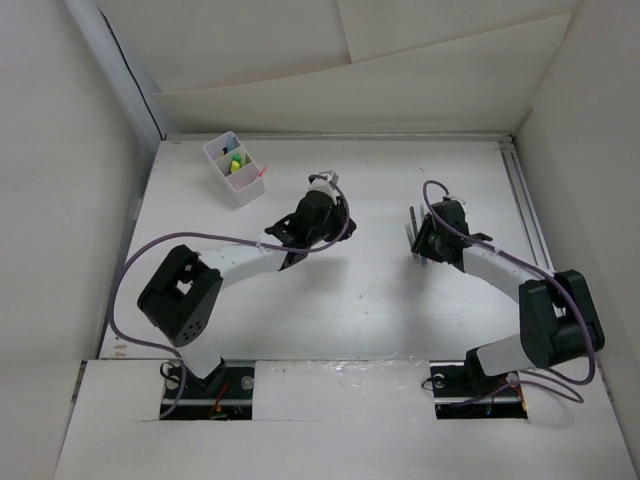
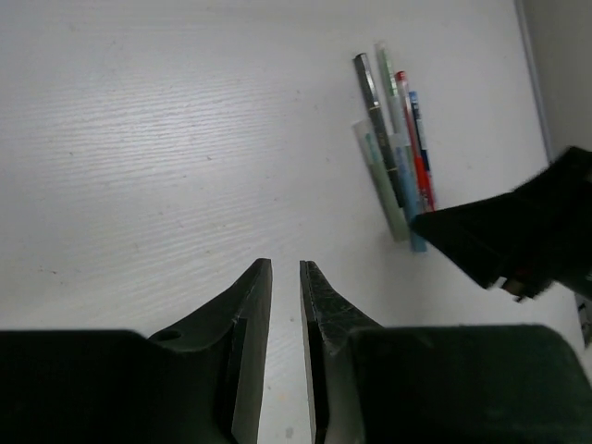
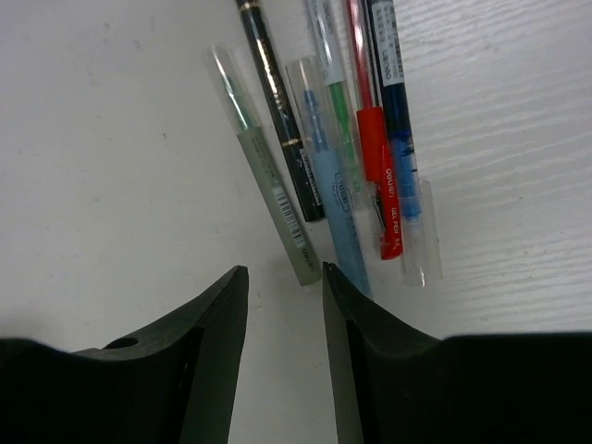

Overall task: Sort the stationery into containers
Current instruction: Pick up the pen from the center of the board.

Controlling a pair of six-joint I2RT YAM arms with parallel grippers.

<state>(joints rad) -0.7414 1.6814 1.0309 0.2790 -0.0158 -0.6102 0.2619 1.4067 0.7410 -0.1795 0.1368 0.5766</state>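
Next, my right gripper goes down and to the left in the top view onto the near end of the grey-green pen, which reaches past the black one.
The white divided tray (image 1: 243,190) stands at the far left and holds yellow, green and pink items. Several pens (image 1: 414,236) lie side by side at centre right. Close up they are a grey-green pen (image 3: 268,185), a black one (image 3: 277,120), a light blue one (image 3: 328,185), a clear one with green ink, a red one (image 3: 372,148) and a dark blue one (image 3: 398,120). My right gripper (image 3: 284,268) (image 1: 430,240) hangs open just short of their near ends, holding nothing. My left gripper (image 2: 285,264) (image 1: 322,200) is open and empty over bare table, left of the pens (image 2: 398,157).
White walls enclose the table on the left, back and right. A rail (image 1: 525,200) runs along the right edge. In the left wrist view, the right arm's black gripper body (image 2: 518,231) sits just right of the pens' near ends.
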